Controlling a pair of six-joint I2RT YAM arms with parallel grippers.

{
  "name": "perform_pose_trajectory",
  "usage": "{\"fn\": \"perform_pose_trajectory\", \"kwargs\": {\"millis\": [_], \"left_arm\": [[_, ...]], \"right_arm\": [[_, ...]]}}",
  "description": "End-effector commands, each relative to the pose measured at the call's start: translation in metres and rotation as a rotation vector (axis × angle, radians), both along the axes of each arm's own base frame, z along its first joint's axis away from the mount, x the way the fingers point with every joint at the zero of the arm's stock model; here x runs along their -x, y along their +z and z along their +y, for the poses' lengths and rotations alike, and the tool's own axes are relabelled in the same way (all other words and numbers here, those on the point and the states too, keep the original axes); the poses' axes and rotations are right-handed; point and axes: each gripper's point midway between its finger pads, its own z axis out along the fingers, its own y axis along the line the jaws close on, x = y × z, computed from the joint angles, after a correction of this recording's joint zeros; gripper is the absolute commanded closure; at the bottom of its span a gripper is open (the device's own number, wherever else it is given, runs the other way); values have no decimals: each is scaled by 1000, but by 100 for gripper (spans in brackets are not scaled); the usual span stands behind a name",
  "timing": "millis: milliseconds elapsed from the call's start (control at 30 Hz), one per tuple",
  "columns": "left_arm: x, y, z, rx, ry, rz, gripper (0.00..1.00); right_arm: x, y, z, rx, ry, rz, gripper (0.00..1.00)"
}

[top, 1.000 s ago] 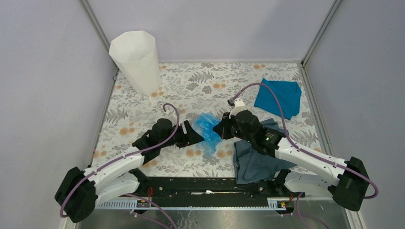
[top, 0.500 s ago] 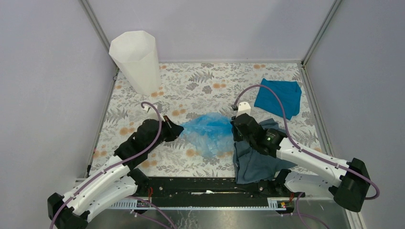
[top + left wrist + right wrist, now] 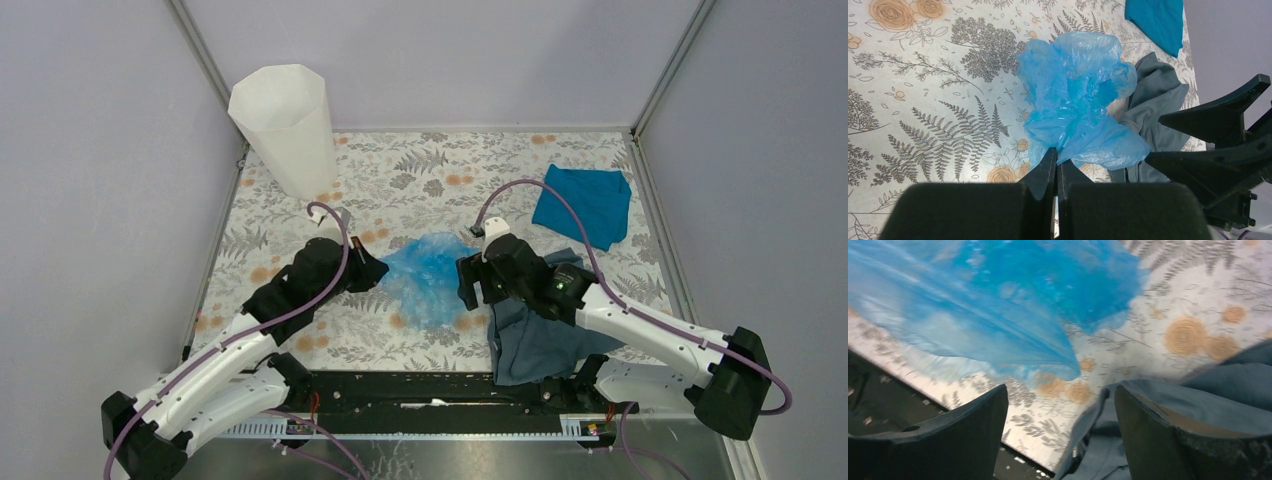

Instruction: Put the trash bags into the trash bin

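My right gripper needs to slide its open fingers to the left in the top view over the bag's loose corner (image 3: 453,291) (image 3: 1064,366), which juts out toward this gripper.
The light-blue film trash bag (image 3: 428,275) lies crumpled on the floral table between my two grippers. My left gripper (image 3: 375,270) is shut on the bag's near-left edge; the left wrist view shows its jaws (image 3: 1056,156) pinched together on the film of the bag (image 3: 1073,95). My right gripper (image 3: 470,283) is open just right of the bag, with nothing between its jaws (image 3: 1060,395). The bag (image 3: 973,305) lies ahead of and left of those jaws. The white faceted trash bin (image 3: 285,125) stands upright at the back left, apart from both grippers.
A dark grey-blue cloth (image 3: 535,335) lies under the right arm, next to the bag, and shows in the right wrist view (image 3: 1198,410). A teal cloth (image 3: 583,203) lies at the back right. Enclosure walls close in the sides and the back.
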Motion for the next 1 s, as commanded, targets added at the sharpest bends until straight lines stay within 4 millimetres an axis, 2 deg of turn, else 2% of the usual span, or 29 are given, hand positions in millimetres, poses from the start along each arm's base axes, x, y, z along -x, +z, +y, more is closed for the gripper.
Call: {"fn": "perform_pose_trajectory", "kwargs": {"millis": [0,233,367,467,600,633,667,733,767,800,967], "left_arm": [[-4,27,-14,44,-58,-56,100],[-1,34,-24,45,-125,-51,100],[1,38,-29,42,-160,-47,100],[1,38,-29,33,-167,-52,100],[-2,39,-24,2,-146,-53,100],[-3,36,-20,-15,-124,-45,92],[-5,35,-15,-27,-98,-37,73],[-5,27,-9,-36,-57,-17,22],[-3,22,-8,-31,-53,-4,10],[-1,18,-9,-17,-55,5,3],[17,-13,-30,130,-131,79,1]], "right_arm": [[15,26,37,-153,214,-37,11],[7,38,73,-26,364,-253,9],[-9,33,82,75,304,-279,18],[-20,34,83,83,240,-301,37],[-37,46,78,-3,100,-346,81],[-44,46,72,-28,52,-322,94],[-50,45,66,-57,17,-284,100],[-59,42,54,-130,-27,-215,100],[-61,41,51,-166,-35,-193,100],[-61,40,48,-193,-41,-172,100],[-58,32,45,-280,-46,-73,100]]}}
